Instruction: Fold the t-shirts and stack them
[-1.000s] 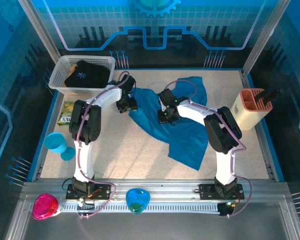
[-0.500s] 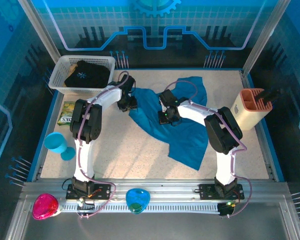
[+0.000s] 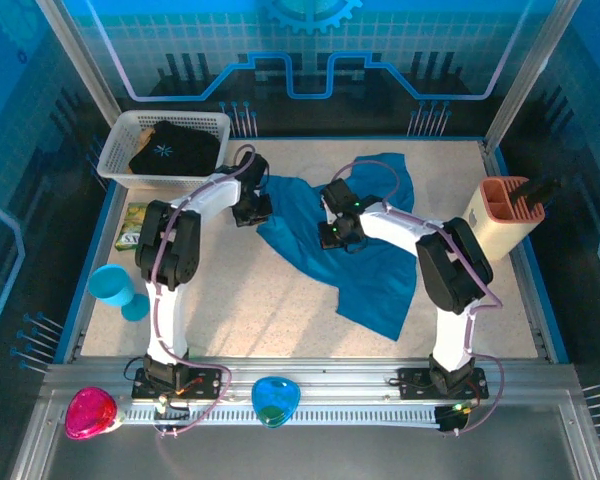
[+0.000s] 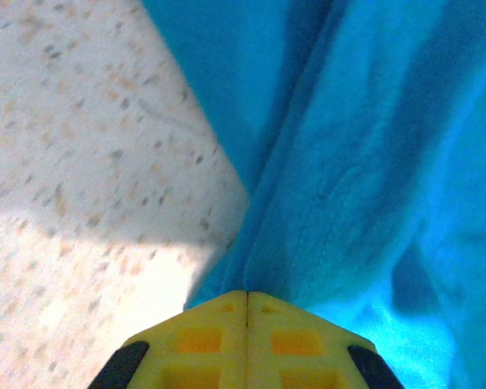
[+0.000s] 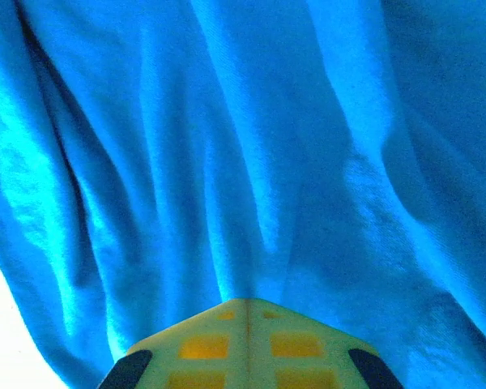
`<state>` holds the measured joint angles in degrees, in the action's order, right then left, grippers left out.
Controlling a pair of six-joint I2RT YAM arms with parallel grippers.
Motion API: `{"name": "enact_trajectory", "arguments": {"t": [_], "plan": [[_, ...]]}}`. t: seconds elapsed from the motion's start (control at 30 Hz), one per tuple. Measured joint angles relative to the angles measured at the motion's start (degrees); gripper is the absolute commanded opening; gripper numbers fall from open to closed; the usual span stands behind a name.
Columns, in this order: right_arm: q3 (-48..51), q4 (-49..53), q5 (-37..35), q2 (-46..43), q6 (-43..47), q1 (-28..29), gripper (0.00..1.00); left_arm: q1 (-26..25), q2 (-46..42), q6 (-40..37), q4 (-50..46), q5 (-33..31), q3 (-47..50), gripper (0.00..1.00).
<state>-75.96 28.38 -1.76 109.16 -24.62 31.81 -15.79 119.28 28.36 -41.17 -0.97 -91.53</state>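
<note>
Next, my left gripper will draw the hem back toward the light-blue cup and release it there, since empty table for spreading lies back of the gripper.
The teal-blue t-shirt (image 3: 380,270) lies crumpled and spread across the middle and right of the table. My left gripper (image 3: 252,208) is at its left edge, jaws shut on the hem; in the left wrist view the gripper (image 4: 247,293) pinches the teal cloth (image 4: 364,162) beside bare table. My right gripper (image 3: 335,232) is shut on the shirt's middle, and folds of the t-shirt (image 5: 251,162) run into the gripper (image 5: 247,301). The black t-shirt (image 3: 170,148) with a pale starburst print lies in the white basket (image 3: 120,142) at the back left.
A light-blue cup (image 3: 115,288) and a green packet (image 3: 135,225) sit at the left edge. A beige holder (image 3: 505,215) stands at the right. A pink object (image 3: 88,412) and a blue one (image 3: 275,400) rest on the front rail.
My left gripper has closed from partly open onto the teal shirt's left edge. The right gripper stayed shut on the shirt and barely shifted.
</note>
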Motion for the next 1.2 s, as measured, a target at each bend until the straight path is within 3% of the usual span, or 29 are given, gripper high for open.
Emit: {"name": "enact_trajectory", "arguments": {"t": [0.5,0.8,1.03,1.07,1.2], "plan": [[14.3,-2.8,3.1,-14.0,0.2,0.0,0.00,0.7,-40.8,-0.3,-13.2,-5.7,22.8,0.00],[20.3,-3.2,3.7,-22.0,0.7,0.1,0.00,1.0,-54.9,4.2,-23.6,-5.9,32.5,0.00],[20.9,-3.0,3.5,-23.7,1.3,0.1,0.00,1.0,-56.5,6.5,-28.0,-6.3,34.6,0.04],[20.9,-2.8,3.3,-24.0,1.3,0.1,0.00,1.0,-56.3,6.8,-28.1,-6.3,34.8,0.07],[21.4,-1.1,1.8,-25.5,1.0,0.1,0.00,0.2,-55.6,8.6,-28.1,-6.1,36.4,0.40]]}}
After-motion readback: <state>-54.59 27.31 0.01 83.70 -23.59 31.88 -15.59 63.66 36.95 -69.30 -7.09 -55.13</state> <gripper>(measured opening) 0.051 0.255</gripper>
